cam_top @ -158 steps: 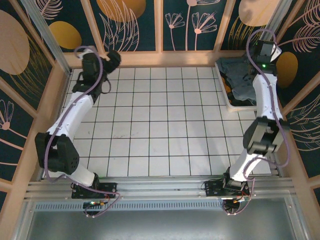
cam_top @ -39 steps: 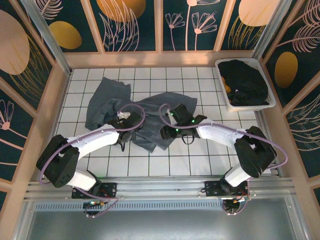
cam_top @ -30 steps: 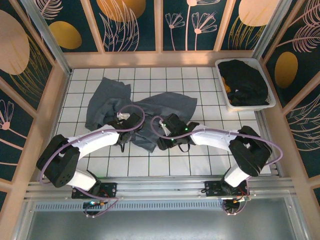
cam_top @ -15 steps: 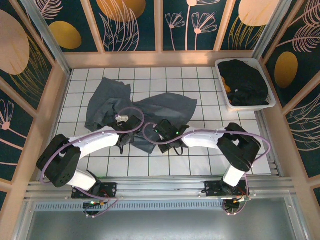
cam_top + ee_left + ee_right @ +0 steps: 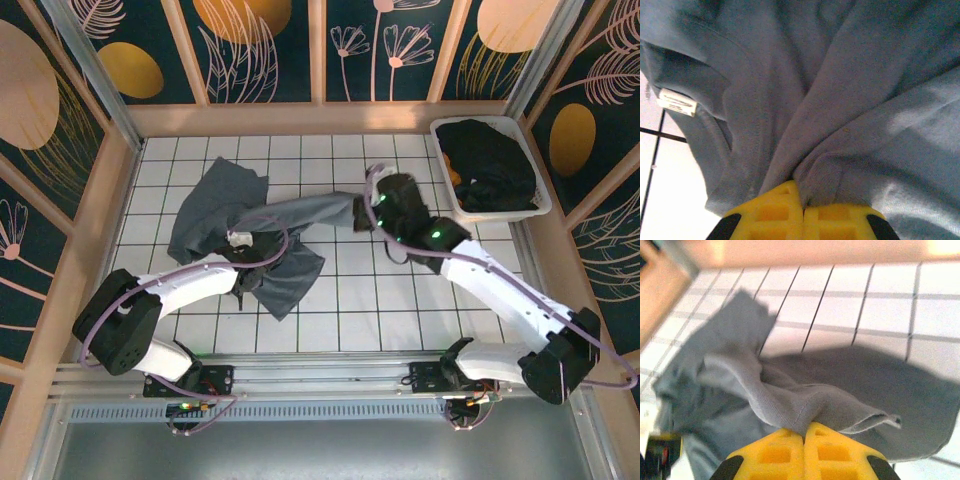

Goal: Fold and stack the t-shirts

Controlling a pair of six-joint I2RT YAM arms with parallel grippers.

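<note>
Next, my right gripper draws outward toward the bare tiles point(image 5: 408, 147) between the back bar and the white bin point(image 5: 541, 207). It then releases the t-shirt's hemmed edge, because the t-shirt lies crumpled.
A slate blue-grey t-shirt point(image 5: 215, 205) lies crumpled on the left-middle of the tiled table, with one part pulled out as a taut band toward the right. My left gripper point(image 5: 246, 264) is shut on a fold of it near the neck label point(image 5: 676, 101); its yellow fingers point(image 5: 771, 212) pinch the cloth point(image 5: 840, 100). My right gripper point(image 5: 366, 213) is shut on the shirt's hemmed edge point(image 5: 840, 407) and holds it raised above the tiles. Black t-shirts point(image 5: 488, 162) are heaped in the white bin point(image 5: 541, 207) at the back right.
Wooden rails and patterned walls close the table point(image 5: 400, 300) on three sides. The right arm point(image 5: 500, 290) reaches diagonally across the right half. Bare tiles lie in front of the shirt and across the right front.
The right gripper closed on the shirt's edge near the front middle, then swung back and to the right, drawing that part of the shirt out. The left gripper came down and closed on the shirt.
</note>
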